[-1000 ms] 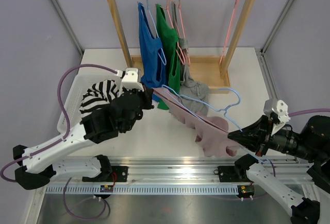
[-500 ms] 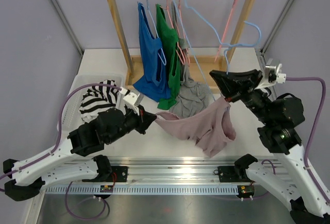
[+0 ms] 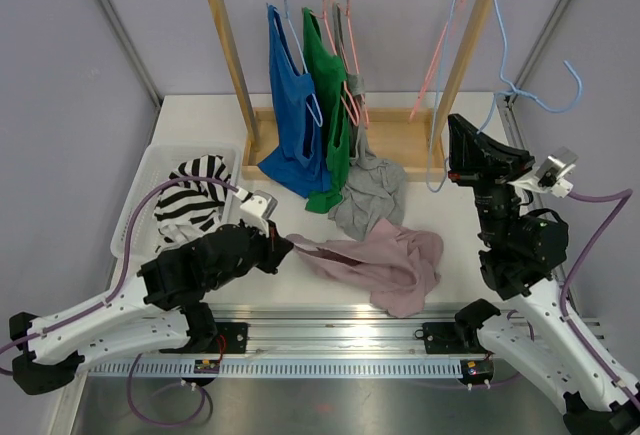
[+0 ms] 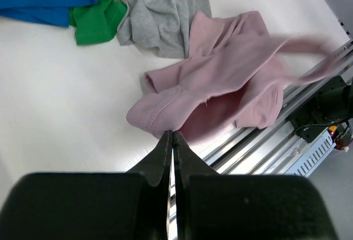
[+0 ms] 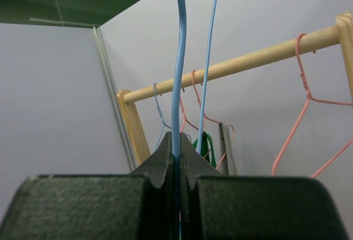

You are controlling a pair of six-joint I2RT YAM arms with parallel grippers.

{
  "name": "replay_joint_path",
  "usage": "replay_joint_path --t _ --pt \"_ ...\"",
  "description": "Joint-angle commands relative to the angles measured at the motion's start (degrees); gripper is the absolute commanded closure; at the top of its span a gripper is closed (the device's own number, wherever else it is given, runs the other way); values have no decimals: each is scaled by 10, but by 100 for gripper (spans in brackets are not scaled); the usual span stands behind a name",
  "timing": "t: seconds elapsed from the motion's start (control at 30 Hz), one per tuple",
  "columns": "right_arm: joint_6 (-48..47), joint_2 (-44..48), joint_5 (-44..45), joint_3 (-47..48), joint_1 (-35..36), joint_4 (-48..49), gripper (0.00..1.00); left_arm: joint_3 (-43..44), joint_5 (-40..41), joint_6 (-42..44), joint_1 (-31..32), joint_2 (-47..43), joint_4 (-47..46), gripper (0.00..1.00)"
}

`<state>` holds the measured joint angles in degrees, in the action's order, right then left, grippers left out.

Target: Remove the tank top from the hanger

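The right gripper tilts downward next, then moves outward toward the rack's bar beside the empty pink hanger, since the light-blue hanger is bare.
The pink tank top [image 3: 385, 265] lies crumpled on the white table, off the hanger; it also shows in the left wrist view [image 4: 220, 80]. My left gripper [image 3: 283, 245] is shut on its left edge, low over the table [image 4: 171, 136]. My right gripper [image 3: 462, 150] is shut on the bare light-blue wire hanger [image 3: 497, 35] and holds it up at the right end of the wooden rack [image 3: 228, 45]. In the right wrist view the hanger wire [image 5: 181, 58] rises straight from between the shut fingers [image 5: 178, 140].
Blue [image 3: 290, 105], green [image 3: 325, 95] and grey [image 3: 372, 180] tank tops hang on the rack. An empty pink hanger [image 3: 440, 55] hangs at its right. A white basket [image 3: 135, 205] with a striped cloth [image 3: 190, 195] stands at the left.
My right gripper has carried the blue hanger up and right, free of the pink tank top. The tank top has dropped onto the table. My left gripper has sunk lower, still holding it.
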<state>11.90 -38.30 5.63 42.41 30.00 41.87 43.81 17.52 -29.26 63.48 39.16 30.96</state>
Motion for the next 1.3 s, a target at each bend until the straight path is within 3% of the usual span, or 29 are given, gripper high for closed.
replay_joint_path --t 0.0,0.03,0.1,0.13,0.23,0.37,0.47,0.5,0.63,0.77,1.0,1.27 --pt "-39 2 26 42 0 -35 100 -8 11 -33 1 -20 -15 100" --pt "-22 2 27 105 0 -190 100 -1 27 -38 1 -15 1 100" --pt "5 -6 35 171 0 -333 100 18 58 -52 1 6 57 100" --pt "34 -18 51 225 0 -457 100 35 86 -55 1 11 73 100" --pt "61 -34 48 275 0 -585 100 57 117 -53 1 15 107 100" --pt "100 -55 63 297 0 -658 100 86 140 -46 1 22 142 87" --pt "130 -75 79 309 1 -688 100 99 140 -41 1 24 152 57" --pt "131 -84 80 323 0 -693 100 100 136 -41 1 22 153 35" --pt "107 -195 92 433 1 -741 100 102 128 -34 1 15 153 13" --pt "72 -311 116 586 -1 -802 100 100 115 -29 1 8 156 1" --pt "53 -520 49 851 -62 -907 100 101 91 -25 1 7 175 1" --pt "48 -643 37 993 -99 -971 100 106 81 -21 1 5 177 1"
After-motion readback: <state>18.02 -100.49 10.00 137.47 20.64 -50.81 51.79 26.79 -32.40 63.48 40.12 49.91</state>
